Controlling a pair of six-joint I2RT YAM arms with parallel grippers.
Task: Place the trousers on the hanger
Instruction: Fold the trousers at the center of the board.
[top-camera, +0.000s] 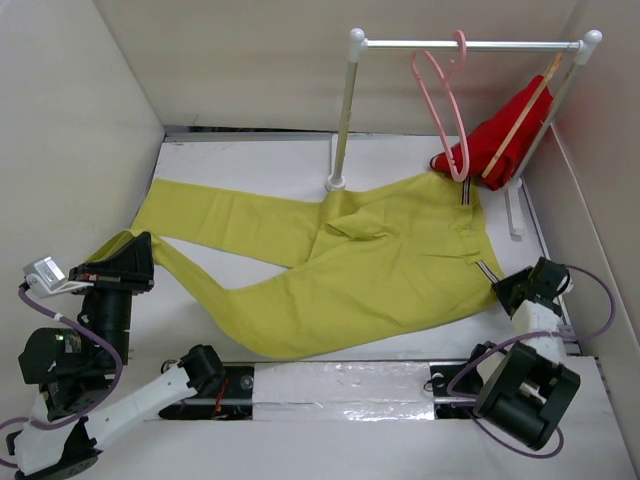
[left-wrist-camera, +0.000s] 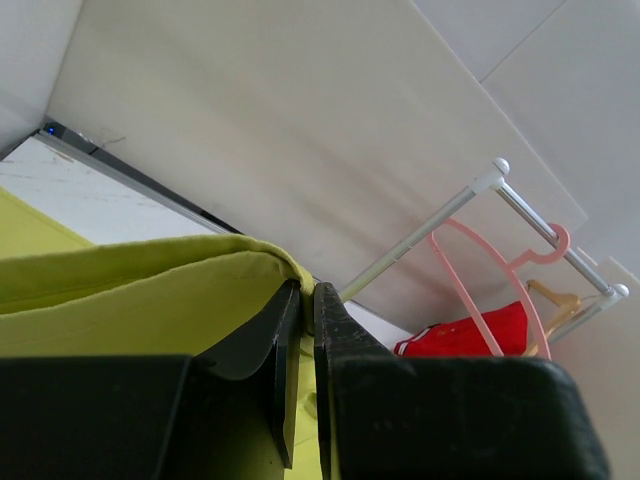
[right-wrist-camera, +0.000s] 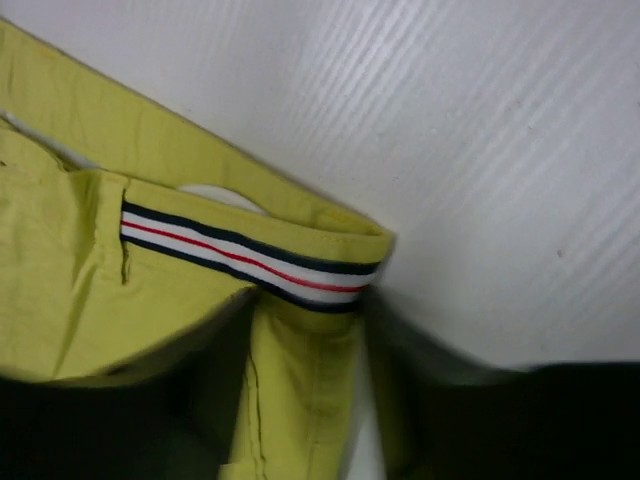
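Note:
I will next move my left gripper outward and down over the far leg's end (top-camera: 160, 204) and release the fold, as that leg lies apart from the pinched one.
The yellow-green trousers (top-camera: 360, 260) lie partly on the white table with one leg end lifted, legs to the left and waistband to the right. My left gripper (top-camera: 135, 262) is shut on a fold at a leg end, and the left wrist view shows that fold (left-wrist-camera: 120, 290) pinched between the left gripper's tips (left-wrist-camera: 305, 290). My right gripper (top-camera: 503, 290) is at the near right waistband corner. In the blurred right wrist view its open jaws (right-wrist-camera: 305, 310) straddle the striped waistband lining (right-wrist-camera: 250, 262). The pink hanger (top-camera: 440, 110) hangs empty on the rail and also shows in the left wrist view (left-wrist-camera: 490, 270).
A white clothes rack with a top rail (top-camera: 470, 44) and a post (top-camera: 343, 110) stands at the back right. A red garment (top-camera: 490, 145) hangs on a tan wooden hanger (top-camera: 525, 115) beside the pink one. White walls enclose the table on three sides.

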